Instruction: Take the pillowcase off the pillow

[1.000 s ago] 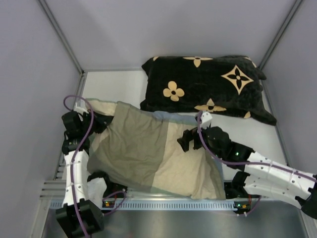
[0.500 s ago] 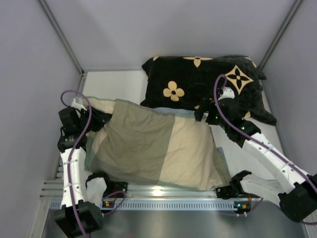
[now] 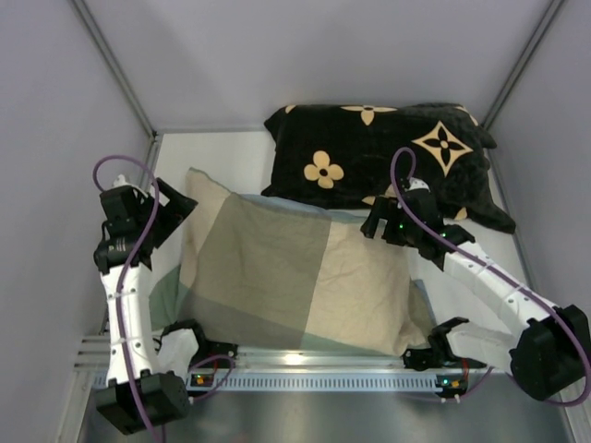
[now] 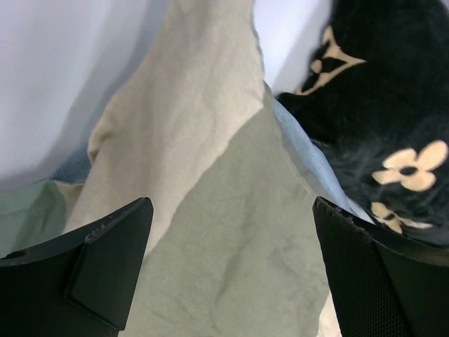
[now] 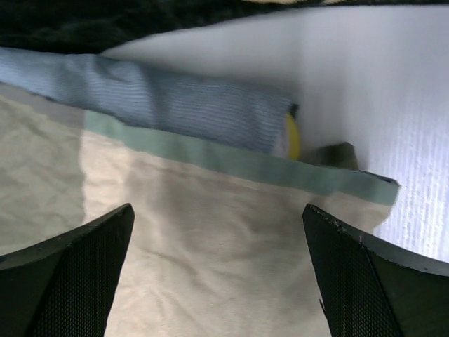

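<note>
I should next move my left gripper outward and down onto the beige piece of cloth near the pillowcase's far corner [image 3: 202,186] [image 4: 214,31], because that cloth is below and outward of its open fingers.
The pillowcase [image 3: 295,277] lies spread on the table with its olive and beige blocks facing up and a grey-blue edge [image 5: 175,102] along its far side. It lies thin and flat with no pillow inside, and a sliver of yellow peeks out at the far right corner. My left gripper [image 3: 180,208] hangs open just off the case's left end, with the olive and beige cloth [image 4: 231,267] below its wide-apart fingers. Over the far right corner, my right gripper [image 3: 371,226] is open above beige cloth [image 5: 210,281] and holds nothing.
A black cushion with tan flower motifs [image 3: 388,157] lies along the back, touching the case's far edge. Grey walls [image 3: 55,185] close in on both sides. A metal rail [image 3: 305,377] with the arm bases runs along the near edge.
My left gripper has opened, let go of the pillowcase's left end and drawn back to the left. My right gripper has moved from the case's right part to its far right corner. The case has settled flatter.
</note>
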Tool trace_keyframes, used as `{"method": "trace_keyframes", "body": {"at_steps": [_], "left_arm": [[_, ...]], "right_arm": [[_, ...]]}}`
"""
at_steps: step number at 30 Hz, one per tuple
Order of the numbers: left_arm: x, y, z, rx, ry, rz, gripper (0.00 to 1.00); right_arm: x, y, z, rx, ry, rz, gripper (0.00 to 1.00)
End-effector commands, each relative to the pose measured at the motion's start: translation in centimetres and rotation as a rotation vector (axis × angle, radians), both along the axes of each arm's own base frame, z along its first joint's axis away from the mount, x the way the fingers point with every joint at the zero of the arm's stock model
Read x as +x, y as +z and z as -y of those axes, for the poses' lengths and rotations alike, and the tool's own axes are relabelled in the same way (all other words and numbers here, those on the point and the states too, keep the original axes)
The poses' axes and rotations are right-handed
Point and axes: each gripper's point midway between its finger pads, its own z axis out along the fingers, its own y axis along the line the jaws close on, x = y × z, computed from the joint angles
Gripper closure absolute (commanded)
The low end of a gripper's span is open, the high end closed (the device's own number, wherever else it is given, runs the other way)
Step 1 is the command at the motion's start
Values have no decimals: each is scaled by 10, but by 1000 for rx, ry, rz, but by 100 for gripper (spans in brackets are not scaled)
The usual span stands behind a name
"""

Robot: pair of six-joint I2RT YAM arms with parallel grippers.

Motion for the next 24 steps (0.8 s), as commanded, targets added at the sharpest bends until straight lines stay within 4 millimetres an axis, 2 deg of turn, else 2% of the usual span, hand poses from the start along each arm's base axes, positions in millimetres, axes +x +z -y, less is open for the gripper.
{"method": "trace_keyframes", "body": {"at_steps": [1, 6, 7, 9, 10, 11, 12, 16, 20, 21, 23, 24], "left_arm": [[15, -11, -17, 47, 39, -74, 1], [54, -35, -35, 54, 56, -149, 1], [62, -51, -37, 38, 55, -196, 1], [81, -57, -36, 12, 46, -175, 1], [90, -70, -38, -6, 46, -199, 1], [103, -69, -38, -17, 46, -157, 1], [108, -79, -33, -51, 22, -162, 1], [129, -72, -29, -68, 19, -44, 1], [149, -65, -26, -97, 2, 3, 1], [154, -73, -26, -103, -1, -16, 1], [167, -69, -18, -107, -40, -8, 1], [171, -80, -15, -117, -55, -34, 1]], "right_arm": [[6, -4, 15, 45, -78, -1, 1], [9, -16, 19, 113, -106, -35, 0], [9, -18, 20, 114, -103, -40, 1], [8, -16, 21, 123, -93, -33, 1], [8, -16, 20, 129, -88, -29, 1], [6, -16, 21, 131, -88, -25, 1], [6, -11, 21, 138, -87, -8, 1], [2, -5, 21, 144, -71, 16, 1], [-1, -4, 24, 143, -70, 17, 0], [-2, -4, 23, 146, -67, 16, 1], [-3, -4, 22, 149, -64, 15, 1], [-3, -3, 22, 151, -65, 15, 1]]}}
